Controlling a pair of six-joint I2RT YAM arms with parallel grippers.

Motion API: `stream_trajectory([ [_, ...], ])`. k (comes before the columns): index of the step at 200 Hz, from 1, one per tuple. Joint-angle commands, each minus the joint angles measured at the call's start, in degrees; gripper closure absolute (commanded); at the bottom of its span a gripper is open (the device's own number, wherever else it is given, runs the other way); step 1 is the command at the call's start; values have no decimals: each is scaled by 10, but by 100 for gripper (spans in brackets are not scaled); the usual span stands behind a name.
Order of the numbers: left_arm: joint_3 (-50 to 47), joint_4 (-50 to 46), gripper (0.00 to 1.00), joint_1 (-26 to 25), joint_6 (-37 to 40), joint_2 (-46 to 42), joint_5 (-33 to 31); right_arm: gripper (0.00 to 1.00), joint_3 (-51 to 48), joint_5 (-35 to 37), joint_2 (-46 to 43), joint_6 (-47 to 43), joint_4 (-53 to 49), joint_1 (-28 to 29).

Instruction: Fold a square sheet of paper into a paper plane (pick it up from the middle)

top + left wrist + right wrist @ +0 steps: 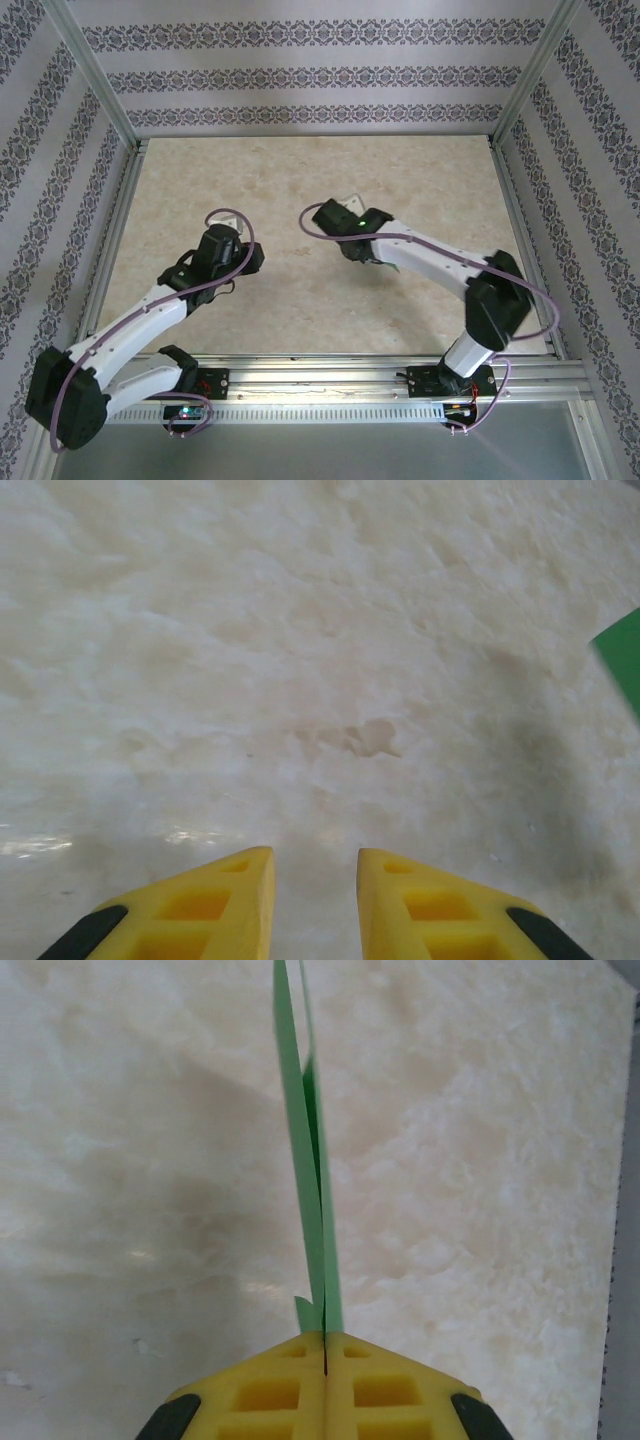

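Note:
My right gripper is going to move back and down next with a turn and lay the green paper (310, 1160) flat on the tabletop between the arms to release it, because the paper is standing on its edge.
My right gripper (326, 1335) is shut on the green paper (310, 1160). The paper is folded into thin layers and seen edge-on, standing straight out from the yellow fingertips above the table. Its overall shape cannot be told from this angle. A corner of the same green paper (625, 660) shows at the right edge of the left wrist view. My left gripper (315, 852) hovers well above the tabletop with its jaws a little apart and nothing between them. In the top view both arms reach toward the table's middle, the left wrist (215, 250) to the left of the right wrist (345, 222).
The table (300, 170) is a pale marbled surface inside a metal frame (330, 385). Patterned walls stand on the left, back and right. A grey strip, the table's edge (625, 1260), runs down the right side of the right wrist view.

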Motion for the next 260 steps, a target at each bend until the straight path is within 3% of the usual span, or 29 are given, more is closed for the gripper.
stream_trajectory([
  [1,-12,-50,73,15,-19,-43,-47,100,34,8,51,39,-34,29],
  [50,-14,-99,72,30,-19,-93,-70,99,119,-106,178,91,-20,71],
  [78,-8,-102,71,33,-18,-90,-64,88,146,-207,199,102,15,71],
  [104,0,-96,71,34,-16,-76,-43,73,134,-342,175,98,81,52],
  [138,3,-56,66,35,-4,-41,34,58,-15,-514,52,150,257,-15],
  [151,5,-29,66,35,-2,-12,84,60,-73,-565,16,160,311,-55],
  [197,48,60,76,32,-33,159,282,88,-280,-728,-29,245,515,-210],
  [260,85,130,75,28,-85,281,348,93,-303,-770,14,214,512,-249],
])
